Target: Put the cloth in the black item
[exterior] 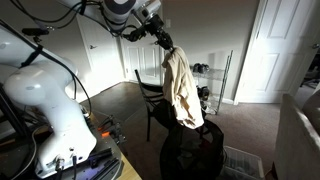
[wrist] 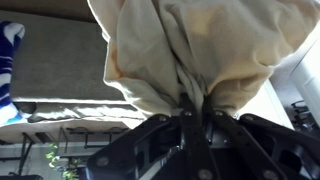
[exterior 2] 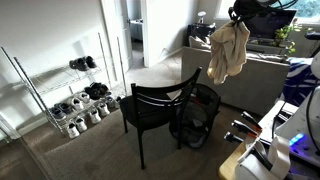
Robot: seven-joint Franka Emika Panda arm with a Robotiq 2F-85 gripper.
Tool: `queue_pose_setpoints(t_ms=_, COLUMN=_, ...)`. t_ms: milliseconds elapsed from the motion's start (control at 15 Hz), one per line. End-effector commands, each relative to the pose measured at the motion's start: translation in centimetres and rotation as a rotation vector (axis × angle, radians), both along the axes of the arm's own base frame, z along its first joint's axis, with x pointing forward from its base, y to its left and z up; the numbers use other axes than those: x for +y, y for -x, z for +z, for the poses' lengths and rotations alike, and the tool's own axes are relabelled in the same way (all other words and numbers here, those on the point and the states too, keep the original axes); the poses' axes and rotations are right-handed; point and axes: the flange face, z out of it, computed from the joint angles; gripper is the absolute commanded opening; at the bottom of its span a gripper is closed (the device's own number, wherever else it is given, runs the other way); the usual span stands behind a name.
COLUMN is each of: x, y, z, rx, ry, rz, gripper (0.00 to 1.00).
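The lower end of the cloth still hangs above the basket's rim, so the gripper needs to move outward and slightly down next, over the open top of the black mesh basket (exterior: 196, 150), and release the cloth there.
The cloth (exterior: 181, 88) is a limp beige and off-white towel that hangs in the air from my gripper (exterior: 163, 45). It also shows in an exterior view (exterior 2: 229, 52) under my gripper (exterior 2: 236, 17). In the wrist view the cloth (wrist: 190, 50) covers the upper middle of the frame, pinched between my shut fingers (wrist: 195, 112). The black mesh basket (exterior: 196, 150) stands on the carpet below the hanging cloth, behind the chair; it also shows in an exterior view (exterior 2: 196, 115). The cloth's lower end hangs just above the basket's rim.
A dark slat-backed chair (exterior 2: 158, 108) stands beside the basket; it also shows in an exterior view (exterior: 152, 100). A wire shoe rack (exterior 2: 62, 95) stands by the wall. A sofa (exterior 2: 262, 70) lies behind. White doors (exterior: 268, 50) close off the back.
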Motion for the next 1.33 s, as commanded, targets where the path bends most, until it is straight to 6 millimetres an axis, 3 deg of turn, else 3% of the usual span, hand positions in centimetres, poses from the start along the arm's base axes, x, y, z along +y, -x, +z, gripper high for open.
queue_pose_setpoints(t_ms=0, x=-1.1, y=-2.7, z=0.8, rx=0.000, ry=-0.027, rz=-0.094, gripper=0.02)
queue_pose_setpoints(t_ms=267, x=0.3, y=-5.8, z=-0.4, rx=0.011, ry=-0.077, rz=-0.074, gripper=0.02)
queue_pose_setpoints(t_ms=733, x=-0.6, y=-9.3, z=-3.1, rx=0.064, ry=-0.103, rz=-0.140, gripper=0.02)
queue_pose_setpoints(t_ms=800, x=-0.4, y=-9.8, z=-3.6, rx=0.087, ry=-0.110, rz=-0.122, gripper=0.35)
queue_pose_setpoints(t_ms=867, x=-0.2, y=-10.2, z=-4.2, rx=0.101, ry=-0.124, rz=-0.116, gripper=0.36)
queue_pose_setpoints(t_ms=1067, x=0.6, y=-10.8, z=-6.0, rx=0.114, ry=-0.162, rz=-0.093, gripper=0.53)
queue_pose_setpoints(t_ms=1267, x=2.8, y=-10.4, z=-8.3, rx=0.141, ry=-0.181, rz=-0.026, gripper=0.73)
